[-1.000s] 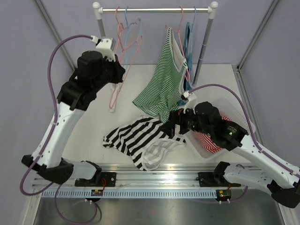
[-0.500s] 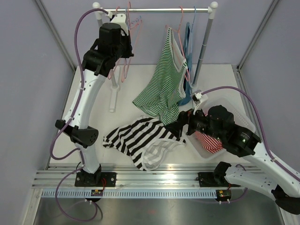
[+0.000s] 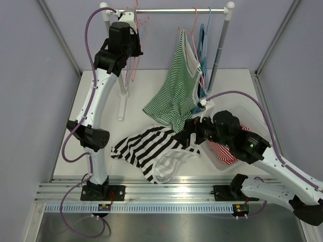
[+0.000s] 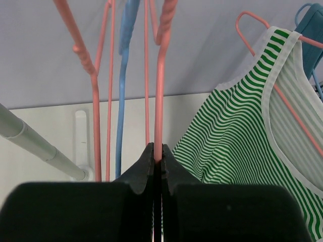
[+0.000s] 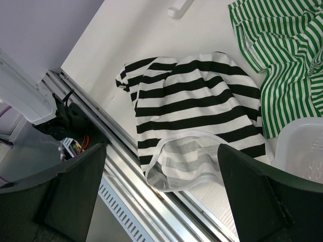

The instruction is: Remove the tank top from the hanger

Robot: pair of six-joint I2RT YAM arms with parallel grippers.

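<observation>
The black-and-white top lies flat, so my right gripper will next move away from the clear bin and down onto the black-and-white top's striped middle.
A green-striped tank top hangs from a pink hanger on the rail, its hem trailing on the table; the left wrist view shows this tank top at the right. A black-and-white striped tank top lies flat on the table. My left gripper is up at the rail's left end. In the left wrist view the left gripper is shut on the wire of an empty pink hanger. My right gripper stands open above the black-and-white top, holding nothing.
The clothes rail carries more pink and blue hangers and a blue garment. A clear bin with a red-striped garment sits at the right. An aluminium track runs along the table's near edge.
My left arm has moved roughly level to the rail's left end, carrying the empty pink hanger. The right arm shifted only slightly. Both tops stay put.
</observation>
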